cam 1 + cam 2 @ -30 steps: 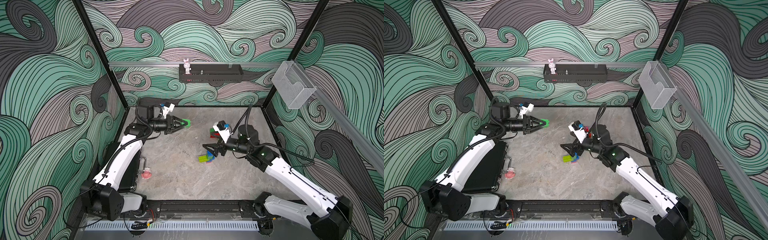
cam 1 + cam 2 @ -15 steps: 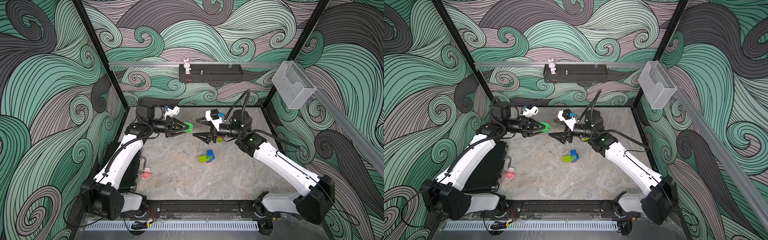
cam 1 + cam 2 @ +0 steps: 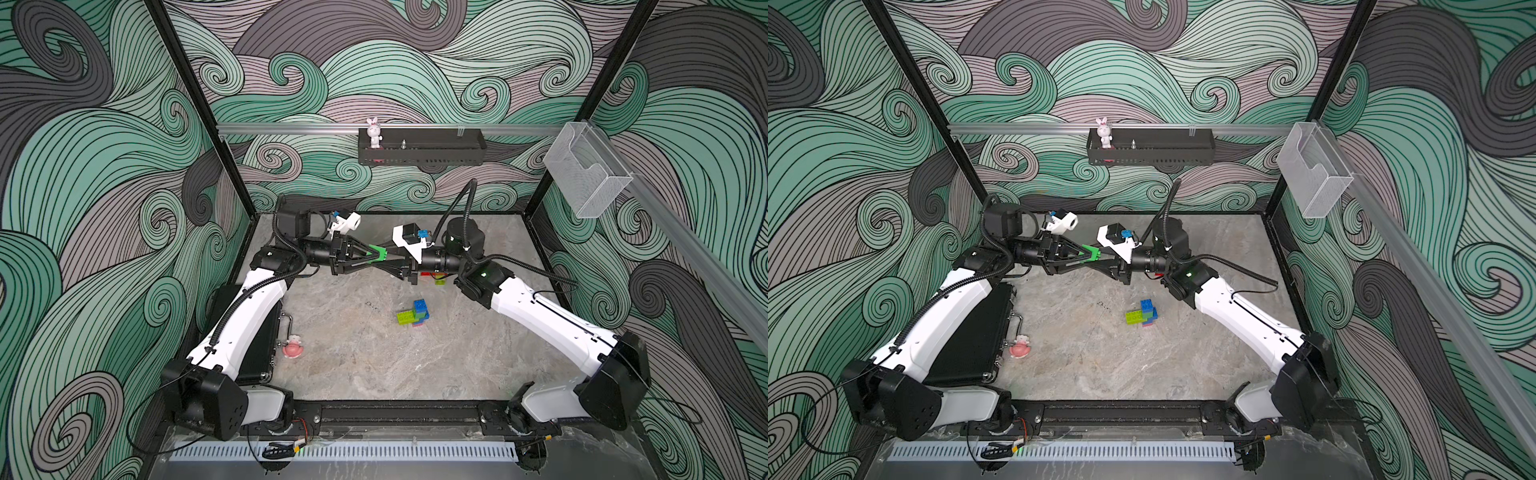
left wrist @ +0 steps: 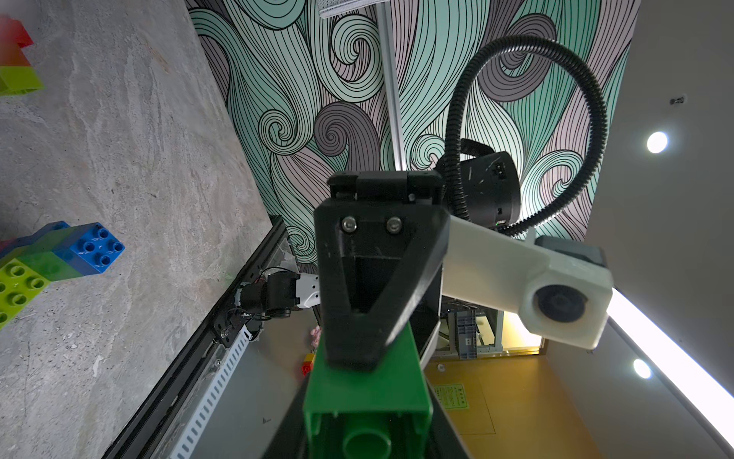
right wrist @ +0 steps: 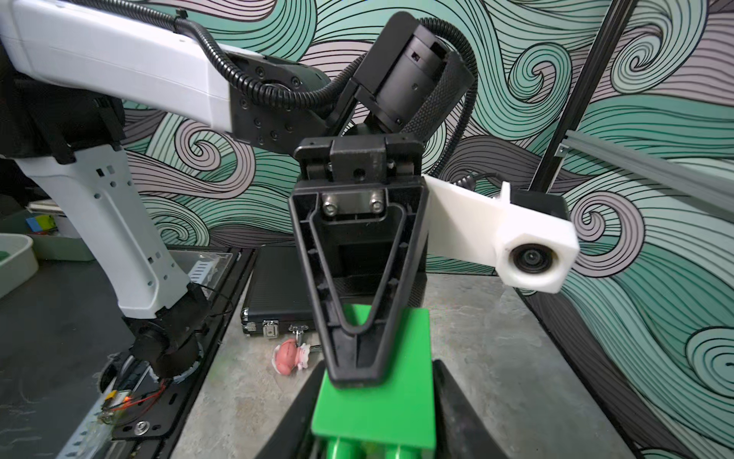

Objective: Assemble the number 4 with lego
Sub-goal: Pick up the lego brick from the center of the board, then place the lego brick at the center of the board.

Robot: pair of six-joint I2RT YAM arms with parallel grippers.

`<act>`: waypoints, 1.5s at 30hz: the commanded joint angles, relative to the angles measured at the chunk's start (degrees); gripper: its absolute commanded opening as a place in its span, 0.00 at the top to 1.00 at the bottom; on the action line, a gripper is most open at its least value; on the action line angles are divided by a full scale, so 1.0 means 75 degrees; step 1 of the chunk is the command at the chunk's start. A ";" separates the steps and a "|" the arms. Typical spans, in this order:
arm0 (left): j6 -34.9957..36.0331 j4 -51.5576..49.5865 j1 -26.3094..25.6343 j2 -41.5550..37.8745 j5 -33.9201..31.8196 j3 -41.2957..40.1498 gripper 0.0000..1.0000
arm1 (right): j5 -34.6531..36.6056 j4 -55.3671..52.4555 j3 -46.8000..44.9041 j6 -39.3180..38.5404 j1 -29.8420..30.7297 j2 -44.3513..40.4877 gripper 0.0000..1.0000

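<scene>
My right gripper needs to come back and down, turn its fingers downward and let go of the green brick beside the joined cluster, because the tabletop is bare there.
A green lego brick (image 3: 378, 252) (image 3: 1091, 252) hangs in the air over the back of the table. My left gripper (image 3: 373, 257) is shut on it from the left. My right gripper (image 3: 385, 262) meets it from the right, its fingers pressed on the brick's other two sides. In the left wrist view the green brick (image 4: 365, 385) sits in my jaws with a right finger (image 4: 369, 278) lying over it. The right wrist view shows the green brick (image 5: 381, 381) flanked by my own fingers. A joined cluster of blue, lime and dark green bricks (image 3: 413, 313) (image 3: 1142, 313) lies mid-table.
Red and lime bricks (image 3: 438, 278) lie under the right wrist. A black case (image 3: 253, 345) lies along the left edge, with a pink figurine (image 3: 293, 348) beside it. A black shelf (image 3: 419, 151) hangs on the back wall, and a clear box (image 3: 586, 174) on the right rail.
The right arm rose from the brick cluster, swung back and left to the green brick, and its jaws narrowed round it. The left gripper carried the brick slightly rightward.
</scene>
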 commanded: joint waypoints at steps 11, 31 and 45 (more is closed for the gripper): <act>0.2556 -0.3425 0.1285 -0.0481 -0.5190 0.0133 0.15 | 0.1911 -0.3566 0.0741 0.0086 0.0186 0.0574 0.80; 0.2609 -0.3175 0.1740 -0.2493 -0.9893 -0.1754 0.01 | 0.6465 -0.9779 0.2998 -0.3025 0.3135 0.5271 0.77; 0.2543 -0.3091 0.1743 -0.2537 -0.9740 -0.2009 0.02 | 0.7026 -0.8920 0.3264 -0.4273 0.3311 0.5586 0.50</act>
